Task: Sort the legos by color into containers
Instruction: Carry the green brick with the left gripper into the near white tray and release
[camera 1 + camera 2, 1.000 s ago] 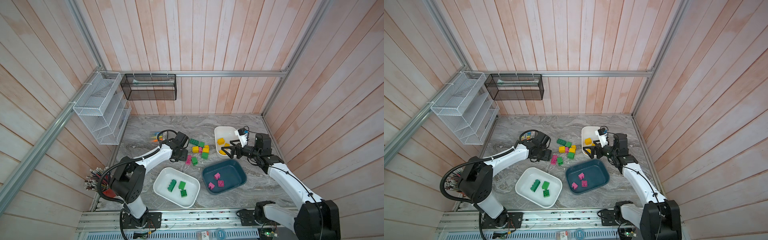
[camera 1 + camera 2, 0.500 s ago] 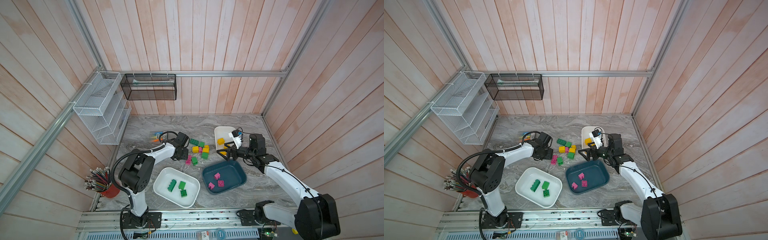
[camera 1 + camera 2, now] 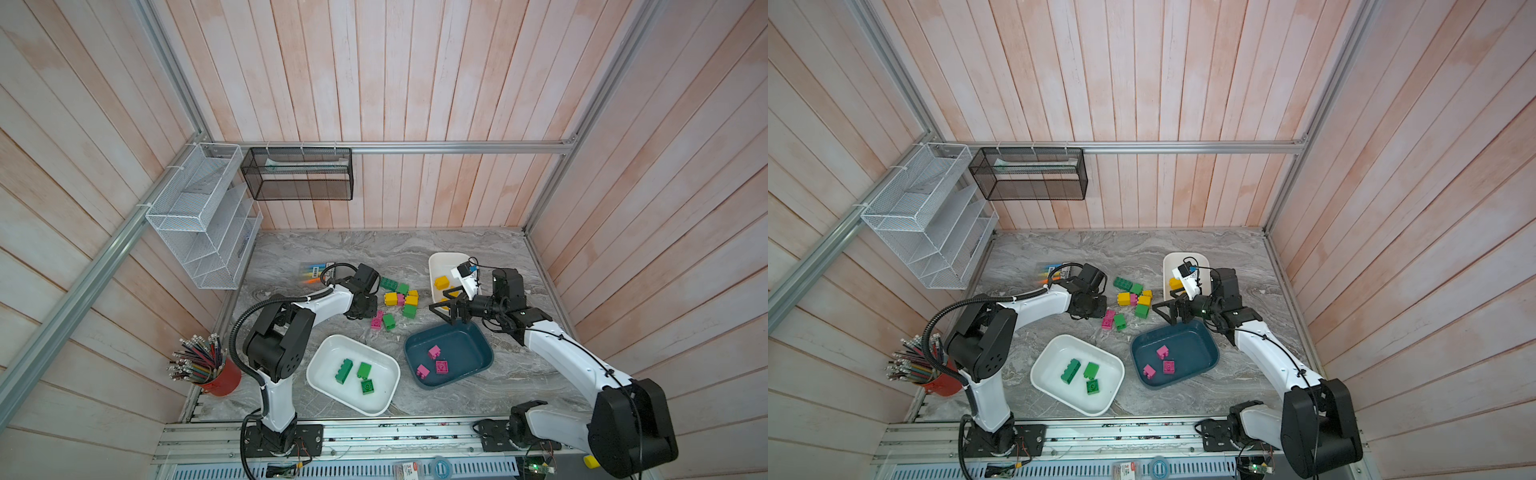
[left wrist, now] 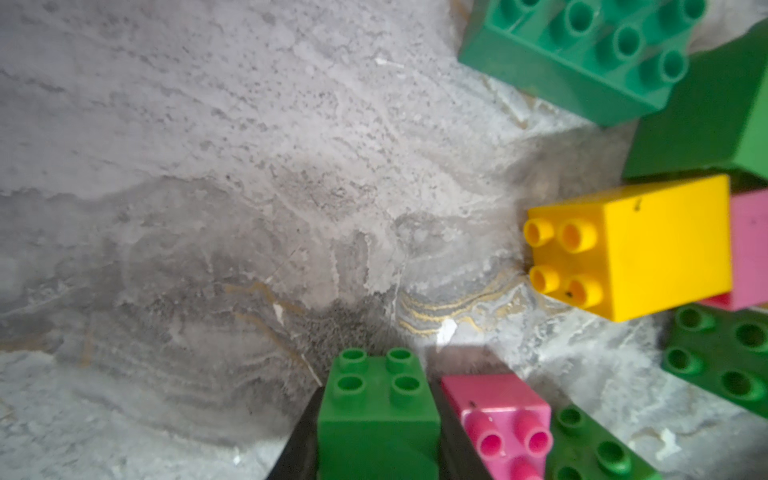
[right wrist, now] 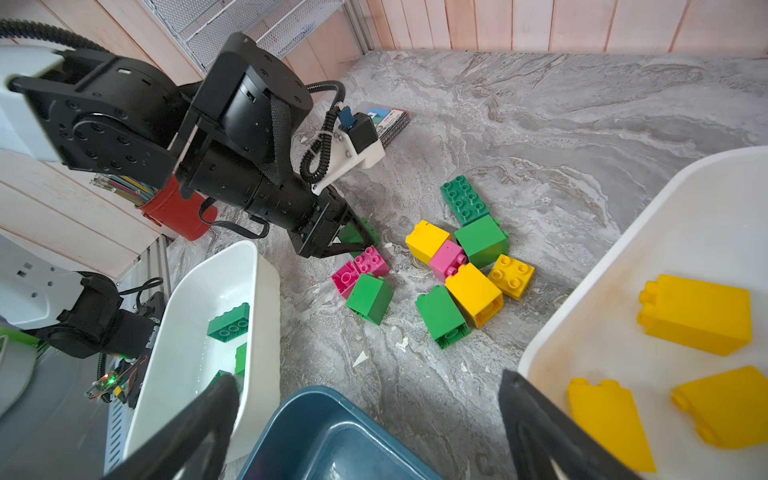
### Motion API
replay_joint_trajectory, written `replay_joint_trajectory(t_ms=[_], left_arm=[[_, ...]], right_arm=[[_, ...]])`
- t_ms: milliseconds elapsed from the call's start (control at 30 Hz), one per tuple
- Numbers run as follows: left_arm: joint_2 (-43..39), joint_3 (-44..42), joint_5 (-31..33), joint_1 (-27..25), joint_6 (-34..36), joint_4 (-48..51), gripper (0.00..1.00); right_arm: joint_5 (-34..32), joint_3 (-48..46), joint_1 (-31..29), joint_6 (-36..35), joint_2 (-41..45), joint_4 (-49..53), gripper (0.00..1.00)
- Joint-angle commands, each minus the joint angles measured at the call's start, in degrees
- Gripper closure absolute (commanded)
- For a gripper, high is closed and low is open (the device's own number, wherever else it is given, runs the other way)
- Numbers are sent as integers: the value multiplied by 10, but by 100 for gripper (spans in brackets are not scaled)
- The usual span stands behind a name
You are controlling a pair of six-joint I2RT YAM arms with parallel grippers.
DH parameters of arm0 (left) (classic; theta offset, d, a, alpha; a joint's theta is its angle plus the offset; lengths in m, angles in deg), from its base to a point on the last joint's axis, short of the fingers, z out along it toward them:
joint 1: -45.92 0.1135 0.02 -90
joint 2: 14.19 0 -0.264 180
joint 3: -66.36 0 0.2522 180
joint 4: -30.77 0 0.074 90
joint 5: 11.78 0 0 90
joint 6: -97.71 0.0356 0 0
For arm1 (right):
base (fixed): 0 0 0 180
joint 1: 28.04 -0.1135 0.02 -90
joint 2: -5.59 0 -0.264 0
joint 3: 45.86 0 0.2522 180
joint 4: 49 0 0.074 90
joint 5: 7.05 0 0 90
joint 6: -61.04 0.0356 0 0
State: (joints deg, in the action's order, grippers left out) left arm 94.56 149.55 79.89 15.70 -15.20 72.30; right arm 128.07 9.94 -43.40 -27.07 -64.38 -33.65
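Note:
I need to lift this one with my left gripper next, back over the white container's bare end by the teal container, and let it go.
My left gripper (image 4: pixel 376 395) is shut on a green square lego (image 4: pixel 376 419) at the left edge of the loose pile (image 3: pixel 399 301) of green, yellow and pink legos; a pink lego (image 4: pixel 498 411) lies right beside it. In the right wrist view that gripper (image 5: pixel 355 241) is low at the table. My right gripper (image 3: pixel 446 311) hangs open and empty between the white container (image 3: pixel 440 257) with yellow legos and the teal container (image 3: pixel 478 332) with three pink legos. A second white container (image 3: pixel 328 345) at the front holds three green legos.
A flat highlighter pack (image 3: pixel 318 272) lies behind the left wrist. A red pencil cup (image 3: pixel 220 376) stands at the front left. A white wire basket (image 3: pixel 203 216) and a black mesh basket (image 3: pixel 297 174) hang on the walls.
My left gripper has closed on the green lego at the pile's left edge. My right gripper has moved off the white container with yellow legos toward the front and middle, still open.

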Motion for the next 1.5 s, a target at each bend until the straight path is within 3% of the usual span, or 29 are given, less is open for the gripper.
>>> replay_joint_trajectory(t_ms=[0, 300, 400, 667, 767, 933, 1133, 1267, 1467], left_arm=[[-20, 22, 11, 3, 10, 22, 83], [-160, 27, -41, -28, 33, 110, 82], [-202, 14, 2, -68, 10, 170, 82], [-334, -98, -43, -146, -70, 232, 82], [-370, -146, -89, -160, -98, 227, 82], [-376, -210, -160, -206, -123, 190, 82], [-330, -234, -174, -209, -109, 130, 79], [-300, -234, -182, -210, -102, 102, 68], [-301, -215, -193, -196, -81, 111, 40]], right_arm=[[1, 7, -2, -10, 5, 17, 2], [-9, 21, 11, -30, 15, 53, 2], [-10, 23, 22, -36, 17, 61, 2], [-12, 34, 39, -54, 3, 82, 2], [-13, 44, 45, -62, -10, 89, 2], [-10, 60, 47, -64, -31, 84, 2], [-6, 67, 47, -67, -48, 81, 2], [-10, 60, 47, -67, -43, 79, 2], [-14, 59, 49, -70, -41, 83, 2]])
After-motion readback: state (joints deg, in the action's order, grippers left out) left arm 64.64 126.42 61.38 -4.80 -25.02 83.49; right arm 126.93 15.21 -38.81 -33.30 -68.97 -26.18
